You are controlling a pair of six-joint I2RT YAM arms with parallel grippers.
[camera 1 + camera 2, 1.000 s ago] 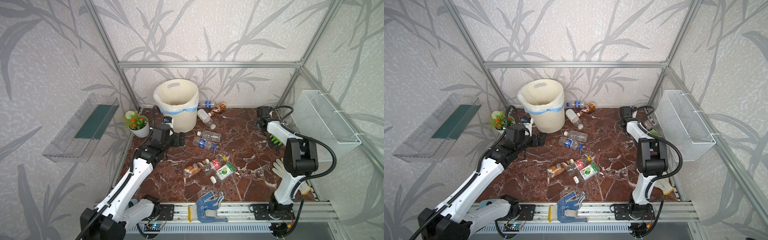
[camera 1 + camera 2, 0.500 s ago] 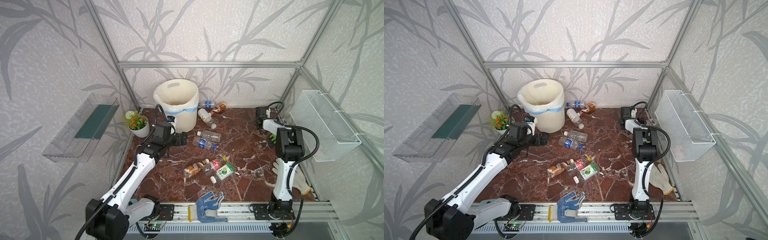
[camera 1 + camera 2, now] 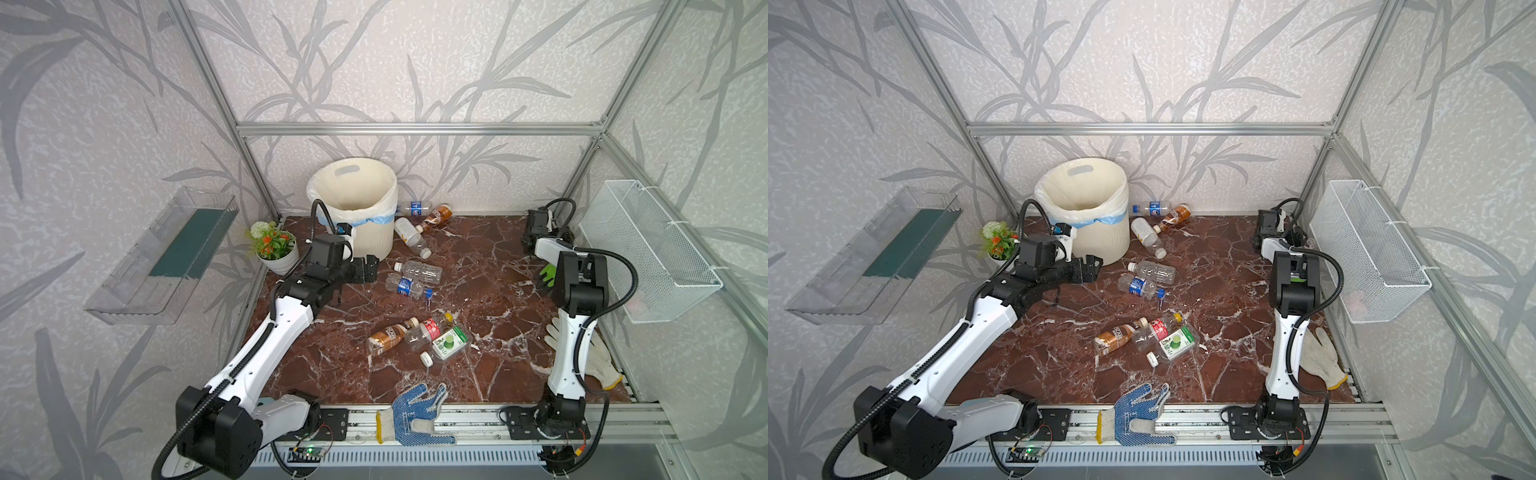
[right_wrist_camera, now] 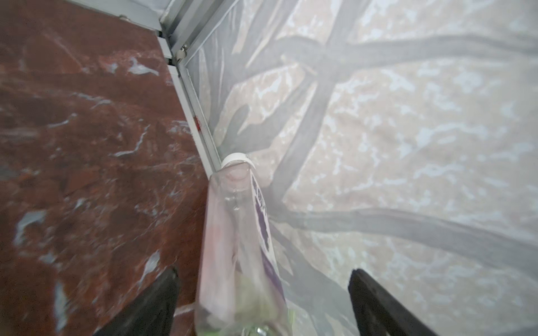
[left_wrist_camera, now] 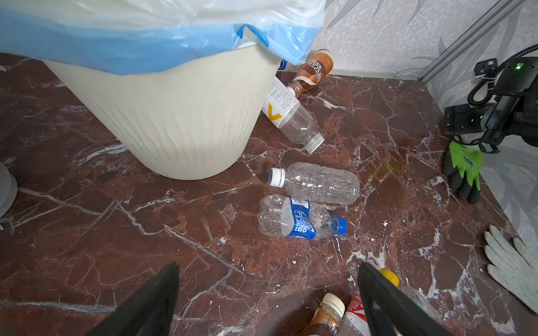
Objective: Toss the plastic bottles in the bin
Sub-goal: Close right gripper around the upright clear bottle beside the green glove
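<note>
My right gripper eases closer in along the wall over the bottle next and then closes, since the purple-labelled bottle's body (image 4: 240, 263) is lined up with the gap between the open fingers but still lies beyond their tips.
The cream ribbed bin (image 3: 353, 199) (image 5: 180, 116) stands at the back left, lined with a blue-banded bag. Plastic bottles lie on the marble floor. Three (image 3: 409, 237) lie beside the bin. A clear one (image 5: 317, 183) and a blue-labelled one (image 5: 297, 218) lie in the middle. Three more are bunched nearer the front (image 3: 428, 332). My left gripper (image 3: 370, 268) (image 5: 267, 279) hangs open and empty just left of the middle pair. My right gripper (image 4: 263, 279) is in the back right corner, open, with a clear purple-labelled bottle (image 4: 238, 247) lying beyond its fingertips against the wall.
A small flower pot (image 3: 274, 249) stands left of the bin. A green glove (image 3: 548, 272), a white glove (image 3: 594, 361) and a blue-dotted glove (image 3: 419, 409) lie about. A wire basket (image 3: 652, 249) hangs on the right wall, a clear shelf (image 3: 166, 249) on the left.
My left gripper has moved a little right and back, toward the middle bottles. My right arm has folded in toward the back right corner.
</note>
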